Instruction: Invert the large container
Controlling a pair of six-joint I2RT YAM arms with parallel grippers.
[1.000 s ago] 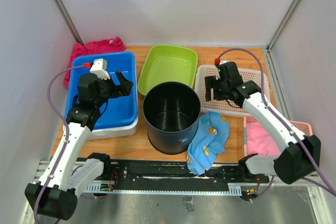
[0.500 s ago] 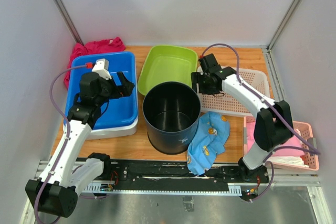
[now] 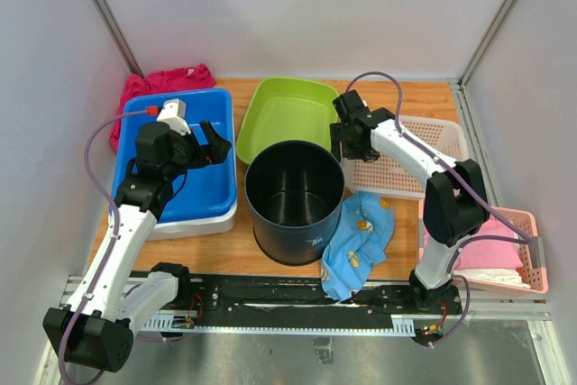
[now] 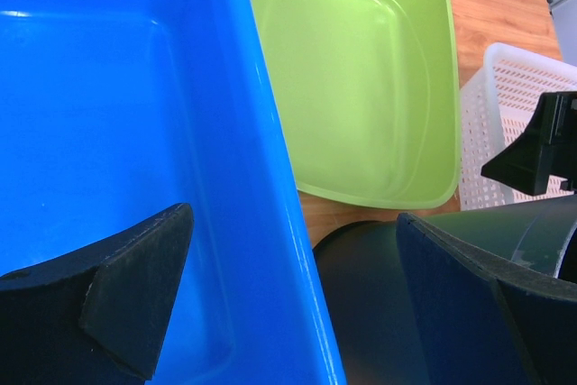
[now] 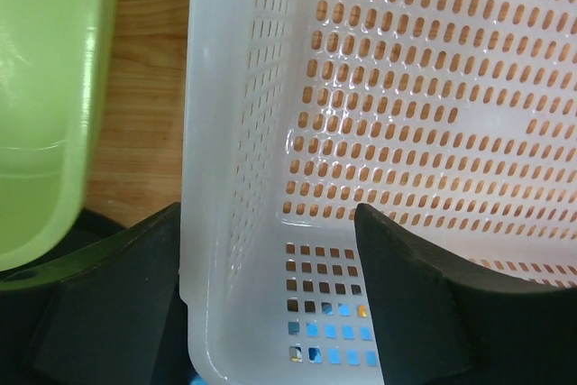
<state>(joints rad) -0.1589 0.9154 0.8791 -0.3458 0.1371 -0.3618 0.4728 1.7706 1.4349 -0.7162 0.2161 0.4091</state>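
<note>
My right gripper needs to stay astride the white basket's rim [image 3: 344, 159] [image 5: 207, 241] beside the green tub and close, since its open fingers are already on either side of the white basket's side.
The large container [image 3: 295, 200] is a black round bin standing upright with its mouth up at the table's middle; its dark wall [image 4: 388, 313] shows in the left wrist view. My left gripper [image 3: 215, 143] hangs open over the right rim of the blue bin, just left of the container, with nothing between its fingers [image 4: 293, 218]. My right gripper [image 3: 346, 140] is open at the container's far right. In the right wrist view its jaws [image 5: 268, 214] stand either side of the white basket's left wall [image 5: 216, 132] without closing on it.
A blue bin [image 3: 171, 196] sits left of the container, with a green tub [image 3: 287, 114] behind it. A white perforated basket [image 3: 424, 160] and a pink basket [image 3: 527, 223] are on the right. A blue cloth [image 3: 361, 241] lies by the container's base. A red cloth [image 3: 162, 83] is at the back left.
My right arm has swung left from over the white basket to its left edge, close to the container's rim. The left arm has barely moved.
</note>
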